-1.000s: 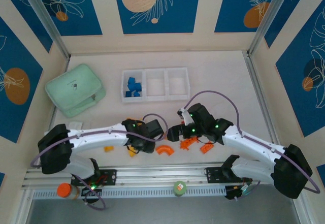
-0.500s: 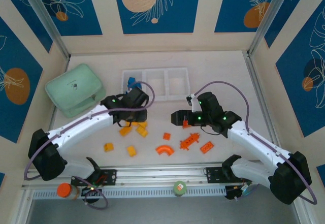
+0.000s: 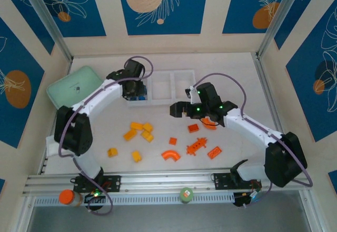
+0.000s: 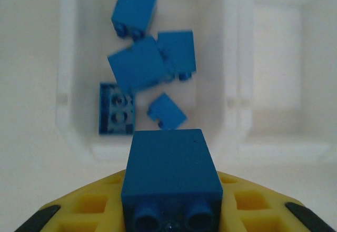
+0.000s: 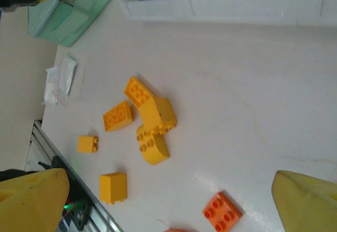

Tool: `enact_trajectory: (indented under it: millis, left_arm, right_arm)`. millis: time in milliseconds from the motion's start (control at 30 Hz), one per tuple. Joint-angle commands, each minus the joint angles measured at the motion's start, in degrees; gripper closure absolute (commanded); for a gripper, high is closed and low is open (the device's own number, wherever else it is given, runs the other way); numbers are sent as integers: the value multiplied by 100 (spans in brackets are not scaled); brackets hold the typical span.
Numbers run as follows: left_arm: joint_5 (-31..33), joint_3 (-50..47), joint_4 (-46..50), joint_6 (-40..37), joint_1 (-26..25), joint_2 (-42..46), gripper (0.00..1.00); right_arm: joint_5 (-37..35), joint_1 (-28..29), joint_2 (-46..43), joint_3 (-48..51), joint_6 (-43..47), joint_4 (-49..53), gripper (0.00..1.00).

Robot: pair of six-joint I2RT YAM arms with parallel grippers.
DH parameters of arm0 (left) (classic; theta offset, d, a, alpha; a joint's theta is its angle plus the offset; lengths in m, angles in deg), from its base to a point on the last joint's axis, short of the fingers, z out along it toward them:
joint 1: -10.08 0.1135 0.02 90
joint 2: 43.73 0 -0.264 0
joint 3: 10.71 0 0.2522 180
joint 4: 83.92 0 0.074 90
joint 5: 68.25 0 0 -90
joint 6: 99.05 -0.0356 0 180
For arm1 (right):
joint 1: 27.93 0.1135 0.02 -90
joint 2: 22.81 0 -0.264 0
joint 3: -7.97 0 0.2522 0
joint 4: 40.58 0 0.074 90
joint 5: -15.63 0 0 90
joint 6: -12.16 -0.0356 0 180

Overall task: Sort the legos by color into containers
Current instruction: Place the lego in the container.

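Note:
My blue brick should go down with my left gripper toward the tray's bare bottom beside the farthest blue brick in the tray. My left gripper should release it there next, since only blue bricks lie there.
My left gripper hangs over the left compartment of the white three-part tray, shut on a blue brick between its yellow fingers. Below it, several blue bricks lie in that compartment. My right gripper stands open above the table, just back of the loose bricks, with nothing between its fingers. Yellow bricks lie in a loose cluster at the front left. Orange-red bricks are scattered front right, one orange plate among them.
A mint-green soft case lies left of the tray. A scrap of paper lies near the table's left edge. An orange-capped bottle and a green cap sit on the front rail. The tray's middle compartment holds nothing.
My left arm has swung from the front of the table back to the tray's left compartment, carrying the blue brick. My right gripper has drawn back from the orange bricks, still open.

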Motion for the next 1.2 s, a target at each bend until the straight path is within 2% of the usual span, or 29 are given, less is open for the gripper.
enact_trajectory:
  millis: [0,67,167,267,533,633,800,967,1167]
  left_arm:
    - [28,513,-175,-135,216,-534,75]
    - [-73,845,-210,-154,284,-888,76]
    - [186,1418,-65,-235,306,-1377,74]
    - [417,1903,142,-292,323,-1721,67]
    - [546,2386,385,-435,362,-2008,50]
    - [379,2360,410,-449,359,-1790,48]
    - [-190,1764,165,-377,339,-1086,47]
    - [-774,757,-159,-241,230,-237,46]
    - [-912,-294,-147,-112,-232,691,44]
  right_arm:
    - [291,-125,198,-268,111,-112,1]
    - [354,-201,294,-341,146,-112,1]
    - [403,-271,380,-382,139,-127,1]
    - [461,-308,402,-382,130,-163,1]
    - [489,-360,309,-367,148,-90,1]
    - [480,-383,194,-340,161,-81,1]
    - [429,-378,91,-370,224,186,1]
    - [240,-297,-95,-318,349,596,1]
    - [0,-163,-449,-153,366,1031,1]
